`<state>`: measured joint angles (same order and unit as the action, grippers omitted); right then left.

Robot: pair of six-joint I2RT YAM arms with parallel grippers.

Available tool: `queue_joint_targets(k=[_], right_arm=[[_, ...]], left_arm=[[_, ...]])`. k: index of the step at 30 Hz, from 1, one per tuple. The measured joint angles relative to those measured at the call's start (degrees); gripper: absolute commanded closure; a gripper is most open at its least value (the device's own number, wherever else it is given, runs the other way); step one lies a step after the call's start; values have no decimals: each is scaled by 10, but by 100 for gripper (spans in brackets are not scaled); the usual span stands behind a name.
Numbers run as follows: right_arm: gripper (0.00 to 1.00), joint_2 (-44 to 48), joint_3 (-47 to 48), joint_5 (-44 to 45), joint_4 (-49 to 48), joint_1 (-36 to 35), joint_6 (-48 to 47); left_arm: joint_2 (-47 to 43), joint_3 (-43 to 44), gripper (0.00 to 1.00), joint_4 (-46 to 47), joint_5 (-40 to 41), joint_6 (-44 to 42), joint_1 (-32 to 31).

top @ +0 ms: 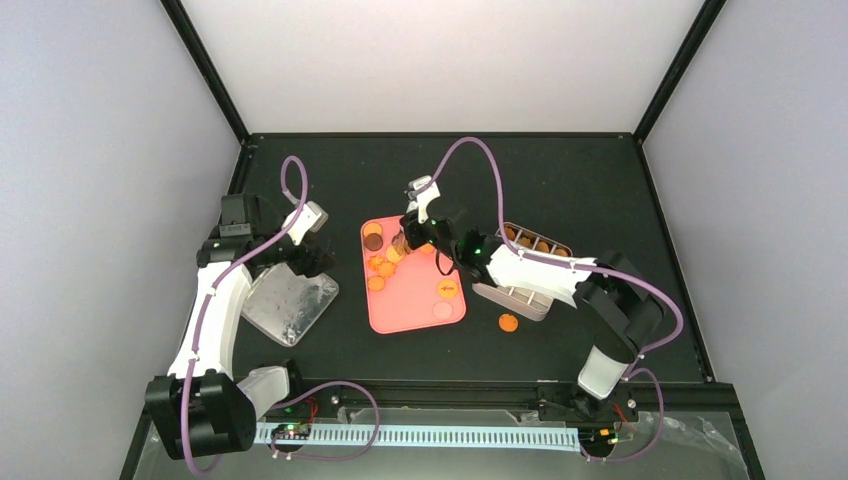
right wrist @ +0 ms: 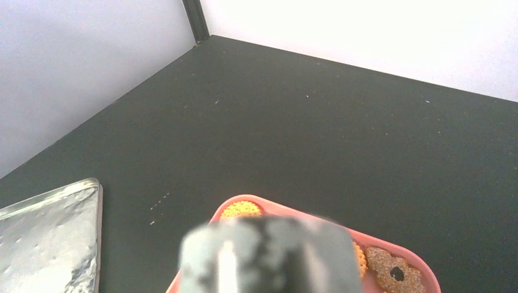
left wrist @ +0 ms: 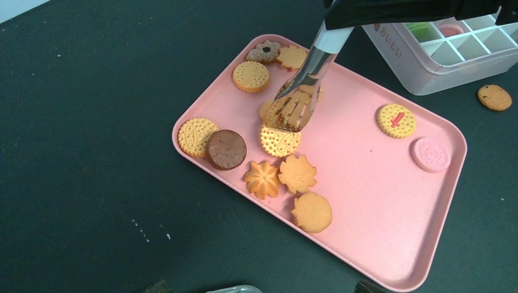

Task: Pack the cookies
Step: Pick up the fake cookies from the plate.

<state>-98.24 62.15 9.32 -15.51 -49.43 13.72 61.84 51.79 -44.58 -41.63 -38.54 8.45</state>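
Observation:
The right gripper moves up and to the right in the top view next, over the box's empty cells to release, since the box's far cells already hold cookies.
Several cookies lie on the pink tray (left wrist: 379, 201): golden round ones (left wrist: 251, 76), a dark brown one (left wrist: 226, 149), flower shapes (left wrist: 297, 173) and a pale pink one (left wrist: 431, 154). My right gripper (top: 425, 235) is shut on metal tongs (left wrist: 293, 110). Their forked ends sit low over a golden cookie (left wrist: 280, 141) near the tray's middle; I cannot tell whether one is pinched. The tongs' handle (right wrist: 269, 256) blurs the right wrist view. My left gripper (top: 305, 258) stands open left of the tray, at the edge of a silver metal tray (top: 285, 305).
A white compartment box (left wrist: 452, 55) stands right of the tray, with cookies (top: 525, 240) in its far cells. One brown-speckled cookie (left wrist: 494, 97) lies on the black table beside the box. The silver metal tray (right wrist: 43, 244) rests flat on the table.

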Motion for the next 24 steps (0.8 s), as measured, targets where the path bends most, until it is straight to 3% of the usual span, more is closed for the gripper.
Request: queue_joint_targets(k=[16, 24], right_arm=[[99, 76, -41, -4, 23, 0, 14], [99, 156, -58, 13, 42, 0, 10]], left_arm=[[0, 0, 21, 0, -6, 0, 0], [0, -2, 21, 1, -6, 0, 0]])
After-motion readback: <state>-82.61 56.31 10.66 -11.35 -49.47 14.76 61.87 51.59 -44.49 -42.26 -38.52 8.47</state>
